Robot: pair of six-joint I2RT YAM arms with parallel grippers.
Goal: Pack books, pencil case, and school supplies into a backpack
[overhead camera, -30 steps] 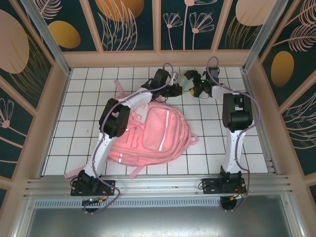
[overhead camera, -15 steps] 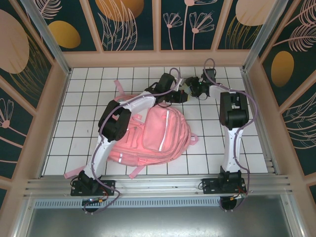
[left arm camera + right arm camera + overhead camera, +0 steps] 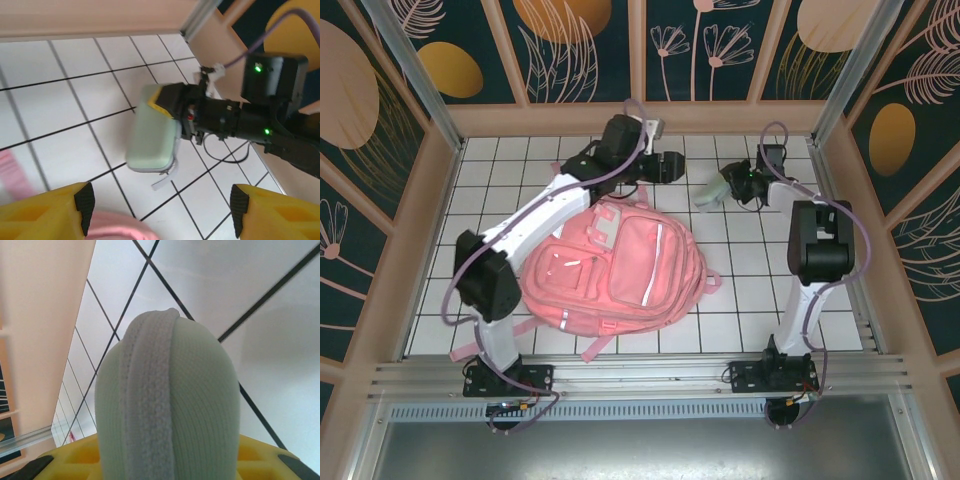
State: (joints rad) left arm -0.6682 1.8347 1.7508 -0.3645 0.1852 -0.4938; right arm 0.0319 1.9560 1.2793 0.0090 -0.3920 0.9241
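My left gripper moves back and down from beyond the backpack's top onto the thin grey trim strip (image 3: pixel 653 262) next, since the pocket it edges stays flat.
The pink backpack (image 3: pixel 620 265) lies flat in the middle of the white tiled floor. Its edge shows blurred below my left gripper (image 3: pixel 161 210) in the left wrist view. The mint-green pencil case (image 3: pixel 710 192) hangs just right of the backpack's top, and my right gripper (image 3: pixel 728 186) is shut on its right end. In the right wrist view the case (image 3: pixel 170 400) stands up between the yellow fingers (image 3: pixel 75 460), zip seam facing me. My left gripper (image 3: pixel 670 166) is open with nothing in it, left of the case (image 3: pixel 152 135) and apart from it. The books and school supplies are out of view.
The beige back wall (image 3: pixel 640 118) runs close behind both grippers. A corner post (image 3: pixel 200 15) and wall stand to the right of the case. The backpack's pink straps (image 3: pixel 565 172) trail on the tiles at back left and front.
My left gripper has opened, let go of the pencil case and drawn back to the left. My right gripper has shut on the case and carried it a little to the right.
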